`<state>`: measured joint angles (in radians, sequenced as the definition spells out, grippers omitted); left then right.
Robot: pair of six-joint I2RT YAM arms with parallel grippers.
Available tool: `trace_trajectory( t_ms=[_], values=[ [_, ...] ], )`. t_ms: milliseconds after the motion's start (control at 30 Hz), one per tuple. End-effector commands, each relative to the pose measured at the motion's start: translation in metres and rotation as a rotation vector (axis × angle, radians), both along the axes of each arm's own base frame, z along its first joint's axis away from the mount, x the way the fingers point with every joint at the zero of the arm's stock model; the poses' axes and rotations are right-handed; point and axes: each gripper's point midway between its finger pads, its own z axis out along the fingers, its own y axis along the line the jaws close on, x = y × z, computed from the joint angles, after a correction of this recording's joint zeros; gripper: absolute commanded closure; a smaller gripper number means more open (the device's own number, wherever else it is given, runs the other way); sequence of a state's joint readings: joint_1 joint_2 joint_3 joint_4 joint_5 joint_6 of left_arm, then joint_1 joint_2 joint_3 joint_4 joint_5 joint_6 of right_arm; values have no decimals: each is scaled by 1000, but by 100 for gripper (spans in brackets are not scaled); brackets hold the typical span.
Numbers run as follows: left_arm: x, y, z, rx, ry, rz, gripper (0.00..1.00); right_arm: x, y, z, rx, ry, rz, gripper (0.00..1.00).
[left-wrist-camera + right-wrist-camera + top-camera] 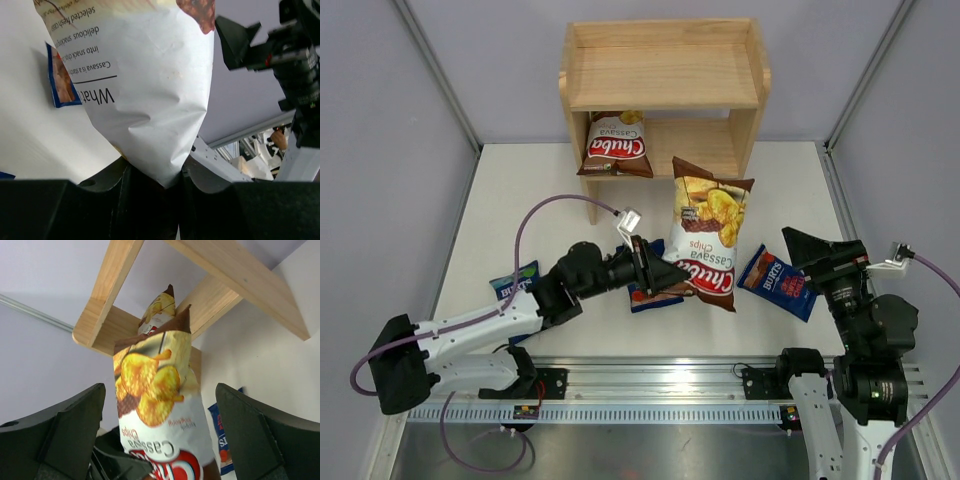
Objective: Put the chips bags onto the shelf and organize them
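The left gripper moves outward to the free space beside the first Chuba bag next. It releases the second bag there, where the shelf's lower level is empty.
The wooden shelf (665, 75) stands at the back, with one brown Chuba bag (616, 145) upright on its lower tier. My left gripper (665, 275) is shut on the bottom corner of the second Chuba bag (710, 230) and holds it upright above the table; the left wrist view shows that bag's white back (150, 90) pinched between the jaws (167, 182). Three blue Burts bags lie on the table: one right (778, 282), one under the left gripper (645, 297), one beside the left arm (515, 282). My right gripper (810, 250) is open and empty, facing the held bag (157, 405).
The shelf's top tier (665, 60) holds nothing. Grey walls with metal frame posts close in the table on three sides. In the right wrist view the shelf (120, 285) rises behind the held bag and a Burts bag (222, 440) lies low on the right.
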<state>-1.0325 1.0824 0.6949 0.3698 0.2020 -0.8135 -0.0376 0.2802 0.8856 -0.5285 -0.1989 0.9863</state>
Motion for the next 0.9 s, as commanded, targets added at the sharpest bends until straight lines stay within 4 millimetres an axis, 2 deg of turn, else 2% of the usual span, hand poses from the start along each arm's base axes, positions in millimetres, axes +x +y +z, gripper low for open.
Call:
trace_trajectory(
  t_ms=[0,133,167,200,233,267,300,333,500,533,633,700,800,833,867],
  values=[
    [15,0,40,-96,49,-12,99,-6,-11,-4,-117,31,-54,1],
    [40,4,53,-111,38,35,97,-12,-13,-2,-135,24,-68,1],
    [52,3,45,-84,67,41,97,-14,-13,-1,-142,19,-70,1],
    [58,1,57,-98,71,47,97,-16,-13,1,-144,17,-70,1],
    [66,0,57,-91,87,58,96,-17,-13,1,-147,17,-70,1],
    [77,-3,48,-63,118,70,95,-17,-13,2,-150,15,-71,1],
    [83,-6,61,-76,111,73,95,-19,-13,4,-151,9,-73,0],
    [91,-8,61,-66,122,90,95,-21,-14,5,-153,2,-75,1],
    [141,-12,39,-12,261,179,93,-28,-13,12,-158,-18,-72,1],
    [147,-14,48,-25,249,182,93,-30,-12,13,-159,-22,-71,1],
    [165,-15,52,-12,245,213,92,-36,-12,19,-173,-36,-71,1],
    [177,-19,46,3,257,230,91,-40,-12,24,-175,-47,-71,1],
    [192,-21,52,1,257,252,88,-47,-11,31,-177,-70,-70,1],
    [198,-24,42,25,272,266,87,-48,-11,32,-175,-72,-68,1],
    [201,-26,50,17,260,270,87,-50,-11,34,-176,-81,-68,1]
  ],
)
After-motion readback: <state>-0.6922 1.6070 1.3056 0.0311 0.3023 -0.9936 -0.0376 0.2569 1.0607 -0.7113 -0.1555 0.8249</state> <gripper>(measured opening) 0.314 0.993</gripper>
